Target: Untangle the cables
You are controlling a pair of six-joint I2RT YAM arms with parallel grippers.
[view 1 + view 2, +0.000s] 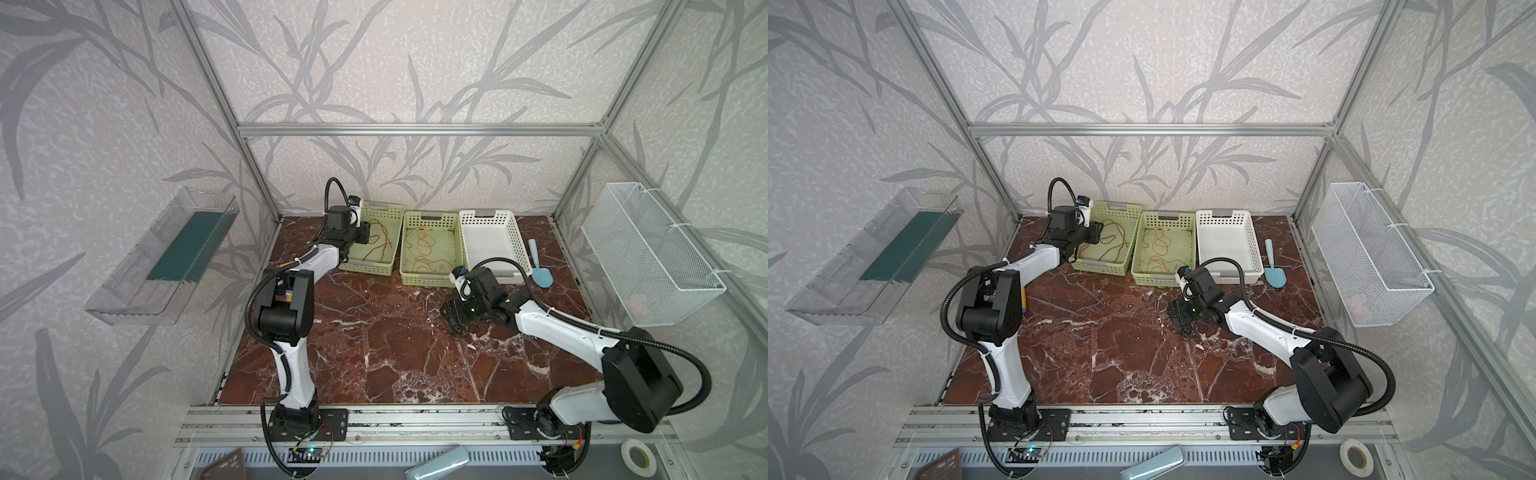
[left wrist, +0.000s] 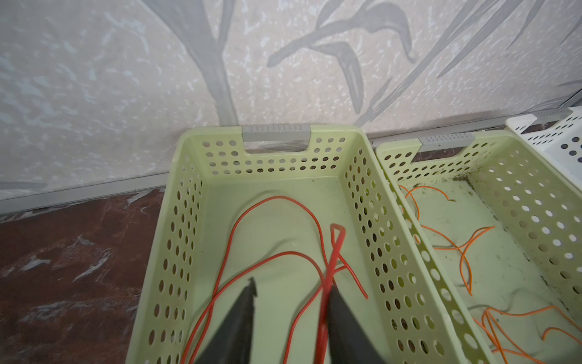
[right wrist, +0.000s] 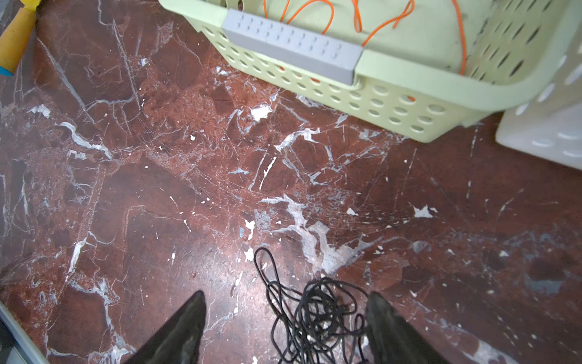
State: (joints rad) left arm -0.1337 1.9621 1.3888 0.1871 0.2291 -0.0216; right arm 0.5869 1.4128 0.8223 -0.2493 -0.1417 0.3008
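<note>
My right gripper will move down onto the bunched middle pieces of the black tangle on the table and close, because the tangle still lies below its open fingers.
The red cable (image 2: 277,198) lies in loose loops inside the left green basket (image 2: 277,164), also seen in a top view (image 1: 380,241). My left gripper (image 2: 293,282) hangs over that basket, open, with one red strand running along the inner side of one finger. The orange cable (image 2: 463,249) curls in the middle green basket (image 1: 428,280). The black cable (image 3: 318,315) is a tight tangle on the marble table, small in a top view (image 1: 457,331). My right gripper (image 3: 287,294) stands open low over it, its fingers either side of the tangle.
A white basket (image 1: 492,245) stands to the right of the green ones, with a blue trowel (image 1: 540,270) beside it. A wire mesh basket (image 1: 652,253) hangs on the right wall and a clear tray (image 1: 166,257) on the left wall. A yellow and blue object (image 3: 15,41) lies farther left.
</note>
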